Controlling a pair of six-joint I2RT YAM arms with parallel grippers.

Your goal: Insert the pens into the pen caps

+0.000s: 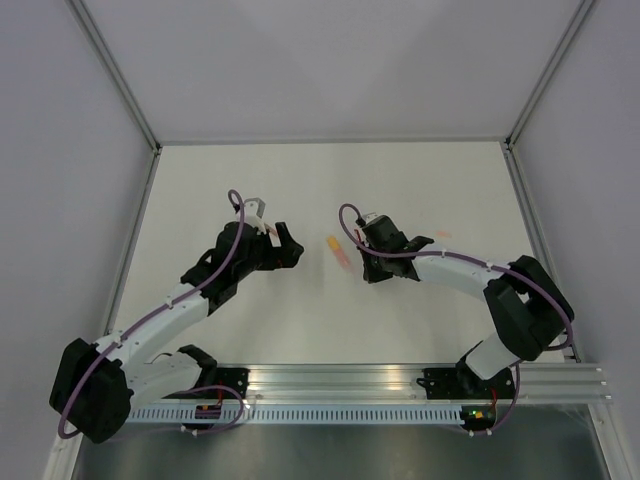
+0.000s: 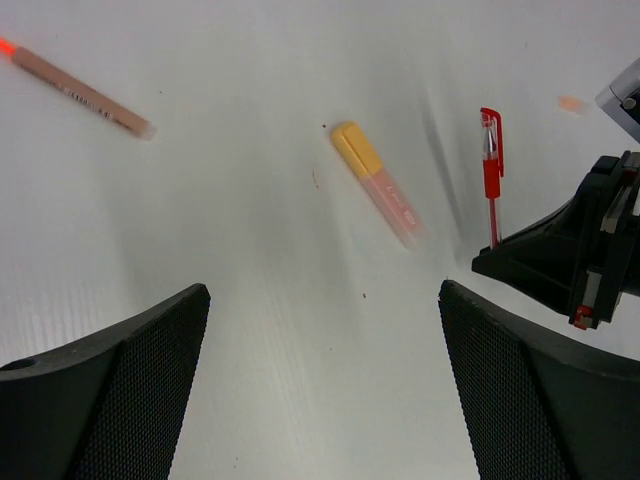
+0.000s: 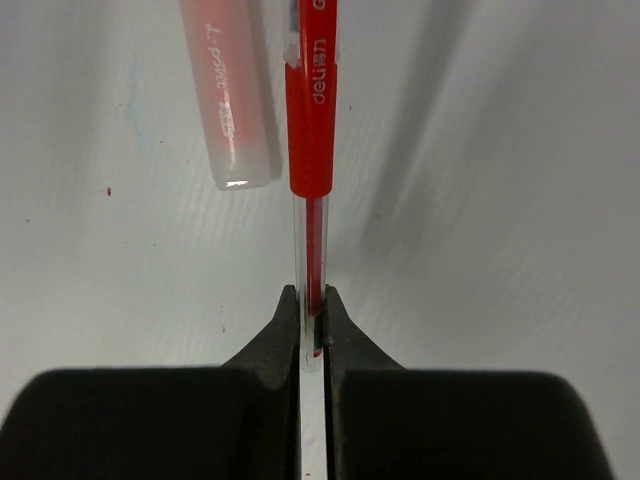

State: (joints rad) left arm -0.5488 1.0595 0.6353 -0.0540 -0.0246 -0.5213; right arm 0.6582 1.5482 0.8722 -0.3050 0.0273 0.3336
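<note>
My left gripper comes down onto the peach stick pen's blunt end (image 2: 142, 128) below it next, turning so its fingers straddle the pen's body slanting across the wrist view.
My right gripper (image 3: 311, 300) is shut on the back end of a clear-barrelled red pen (image 3: 313, 235), which has a red cap (image 3: 311, 120) on its far end. The left wrist view shows that pen (image 2: 492, 190) sticking out of the right gripper (image 2: 485, 262). Just left of it, a pink pen with an orange cap (image 2: 376, 182) lies on the table (image 1: 338, 250). Farther left lies a peach stick pen with a red tip (image 2: 82, 93). My left gripper (image 2: 325, 290) is open and empty, a little short of the orange-capped pen. A tiny peach stub (image 2: 572, 103) lies beyond.
Both arms meet over the middle of the white table (image 1: 330, 180), the left gripper (image 1: 290, 245) facing the right gripper (image 1: 364, 262) with a small gap between them. Grey walls and metal frame posts ring the table. The peach stub (image 1: 442, 234) lies right of the right wrist.
</note>
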